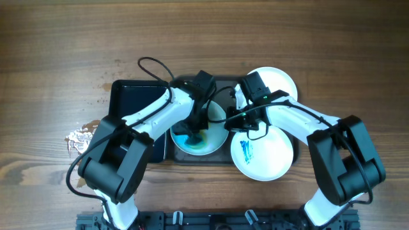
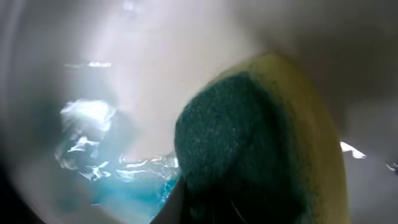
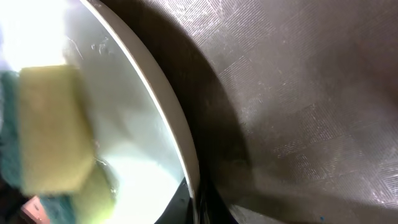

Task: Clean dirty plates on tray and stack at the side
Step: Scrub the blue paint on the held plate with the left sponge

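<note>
Next, I wipe the remaining blue smear. Then my left gripper lifts over the black basin point(image 1: 130, 101), to its left in the overhead view, and releases the sponge.
One white plate point(image 1: 214, 115) lies in the dark grey tray point(image 1: 192, 158), wet with blue smear. My left gripper point(image 1: 192, 131) is shut on a green and yellow sponge point(image 2: 249, 143) and presses it on this plate point(image 2: 155, 68) beside the blue smear point(image 2: 112, 186). My right gripper point(image 1: 231, 121) is shut on the plate's right rim point(image 3: 177, 130), with the tray floor point(image 3: 298, 93) beside it; the sponge point(image 3: 50, 130) also shows there. A second plate point(image 1: 265, 156) with a blue smear lies at the front right. A third plate point(image 1: 278, 80) lies behind it.
A glossy black basin point(image 1: 131, 102) stands left of the tray. A puddle of water point(image 1: 80, 137) glints on the wooden table at the left. Both arms cross over the tray.
</note>
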Robot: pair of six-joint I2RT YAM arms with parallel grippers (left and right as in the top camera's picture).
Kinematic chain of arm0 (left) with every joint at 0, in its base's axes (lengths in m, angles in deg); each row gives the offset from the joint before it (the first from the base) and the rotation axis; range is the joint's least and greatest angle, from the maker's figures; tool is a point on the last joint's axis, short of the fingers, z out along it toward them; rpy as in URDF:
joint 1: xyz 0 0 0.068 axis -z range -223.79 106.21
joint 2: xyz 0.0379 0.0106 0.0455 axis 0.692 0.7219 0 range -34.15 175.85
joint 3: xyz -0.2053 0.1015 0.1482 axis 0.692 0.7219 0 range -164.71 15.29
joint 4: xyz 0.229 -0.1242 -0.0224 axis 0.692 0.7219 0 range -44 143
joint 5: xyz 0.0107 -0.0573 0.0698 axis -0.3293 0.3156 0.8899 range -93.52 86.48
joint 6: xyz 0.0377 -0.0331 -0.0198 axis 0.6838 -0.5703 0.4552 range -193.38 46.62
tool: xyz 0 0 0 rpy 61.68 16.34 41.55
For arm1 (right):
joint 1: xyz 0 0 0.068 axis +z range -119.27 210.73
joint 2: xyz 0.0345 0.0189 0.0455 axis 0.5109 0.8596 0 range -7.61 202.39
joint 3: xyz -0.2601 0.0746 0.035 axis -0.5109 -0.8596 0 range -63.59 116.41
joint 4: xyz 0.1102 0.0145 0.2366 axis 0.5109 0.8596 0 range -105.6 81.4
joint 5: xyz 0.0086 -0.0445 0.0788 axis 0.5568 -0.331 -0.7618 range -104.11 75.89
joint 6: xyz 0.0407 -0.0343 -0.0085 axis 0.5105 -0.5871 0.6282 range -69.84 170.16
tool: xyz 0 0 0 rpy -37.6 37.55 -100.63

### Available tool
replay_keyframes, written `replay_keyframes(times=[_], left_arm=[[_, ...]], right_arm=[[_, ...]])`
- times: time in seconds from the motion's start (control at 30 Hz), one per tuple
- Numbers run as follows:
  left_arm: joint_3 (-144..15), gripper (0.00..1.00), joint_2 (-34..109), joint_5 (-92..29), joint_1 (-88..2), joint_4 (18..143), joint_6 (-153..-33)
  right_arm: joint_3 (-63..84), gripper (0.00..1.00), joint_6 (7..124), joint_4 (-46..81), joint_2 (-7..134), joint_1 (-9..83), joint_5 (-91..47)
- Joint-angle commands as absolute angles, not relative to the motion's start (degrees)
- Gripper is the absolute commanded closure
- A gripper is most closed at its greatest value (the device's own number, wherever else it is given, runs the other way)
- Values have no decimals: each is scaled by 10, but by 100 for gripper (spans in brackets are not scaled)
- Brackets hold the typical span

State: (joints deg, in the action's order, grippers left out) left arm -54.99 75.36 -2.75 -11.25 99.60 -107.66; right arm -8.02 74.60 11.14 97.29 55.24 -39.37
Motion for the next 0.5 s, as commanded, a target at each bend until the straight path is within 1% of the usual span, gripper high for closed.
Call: replay_keyframes(times=[0.0, 0.03, 0.07, 0.3, 0.47], left_arm=[[-571, 96, 776, 169, -139, 1030, -1116], [-590, 96, 772, 189, -139, 1049, -1132], [-617, 96, 769, 178, -139, 1059, -1124], [-677, 96, 745, 6, -135, 1074, -1067], [-693, 96, 701, -41, -149, 1109, -1063]], right_arm=[[-87, 96, 746, 119, 986, 543, -359], [-87, 96, 746, 119, 986, 543, -360], [-87, 96, 746, 119, 986, 543, -359], [-87, 96, 745, 119, 986, 543, -359], [-87, 96, 745, 121, 986, 543, -360]])
